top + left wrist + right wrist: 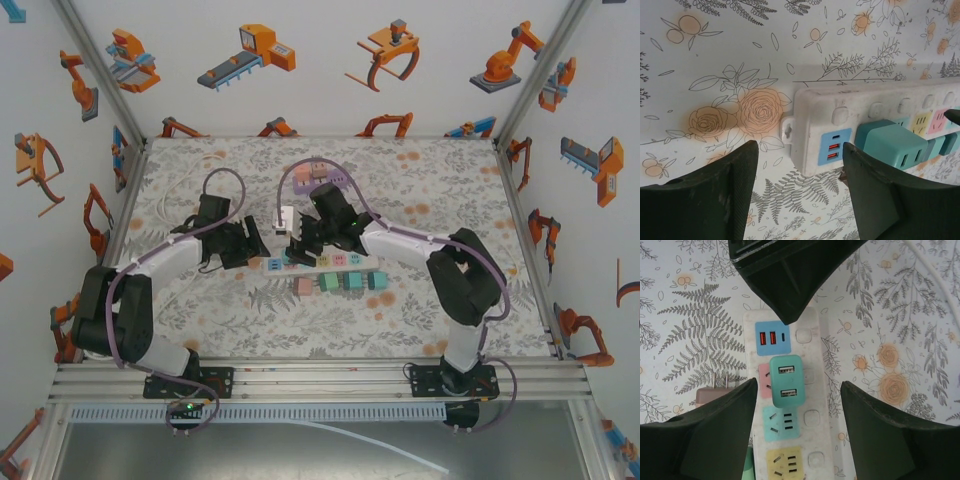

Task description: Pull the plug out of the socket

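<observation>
The teal plug's long sides face my right gripper's open fingers, so next it comes down, shifting slightly toward the blue USB panel [835, 147], and closes on them.
A teal plug [787, 381] with two USB ports sits in the pink socket of a white power strip [812, 440]. My right gripper [799, 390] is open above it, one finger on each side of the strip, touching nothing. In the left wrist view the same plug [892, 142] stands beside the strip's blue USB panel [835, 147]. My left gripper [800, 165] is open at the strip's end [810, 107], its right finger [875, 190] close to the plug. From above, both grippers, left [255, 245] and right [310, 240], meet over the strip [345, 260].
Several loose plugs [340, 283] lie in a row in front of the strip. One brownish plug [715, 392] lies prongs up beside it. A white cable [175, 190] runs to the back left. A small purple box [320, 172] sits at the back.
</observation>
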You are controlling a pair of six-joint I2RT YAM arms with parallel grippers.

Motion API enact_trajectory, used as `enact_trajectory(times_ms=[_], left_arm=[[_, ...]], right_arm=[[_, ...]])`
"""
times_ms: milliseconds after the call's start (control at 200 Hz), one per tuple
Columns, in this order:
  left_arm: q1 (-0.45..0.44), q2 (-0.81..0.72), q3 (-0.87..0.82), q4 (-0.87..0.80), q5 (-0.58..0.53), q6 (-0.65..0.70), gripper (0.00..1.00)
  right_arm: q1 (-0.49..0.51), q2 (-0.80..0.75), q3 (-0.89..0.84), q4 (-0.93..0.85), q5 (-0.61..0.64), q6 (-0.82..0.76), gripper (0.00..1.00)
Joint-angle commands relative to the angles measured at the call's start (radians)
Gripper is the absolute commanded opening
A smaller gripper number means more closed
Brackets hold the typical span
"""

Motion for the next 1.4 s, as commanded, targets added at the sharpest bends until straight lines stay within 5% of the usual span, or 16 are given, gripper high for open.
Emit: enact_trajectory(times_ms=[0, 466, 866, 1397], left_arm=[[0.003, 0.028, 0.029, 0.013, 0.034, -0.016, 0.63], [-0.049, 0.129, 0.064, -0.06, 0.018, 0.055, 0.59], [-0.081, 0.166, 0.066, -0.158, -0.143, 0.089, 0.55], [-0.094, 0.171, 0.038, -0.161, -0.197, 0.077, 0.54]], right_arm=[[-0.001, 0.043, 0.059, -0.041, -0.049, -0.022, 0.59], [-0.002, 0.134, 0.153, -0.125, -0.083, -0.037, 0.36], [-0.002, 0.119, 0.181, -0.156, -0.103, -0.056, 0.21], [-0.001, 0.052, 0.184, -0.156, -0.098, -0.056, 0.11]])
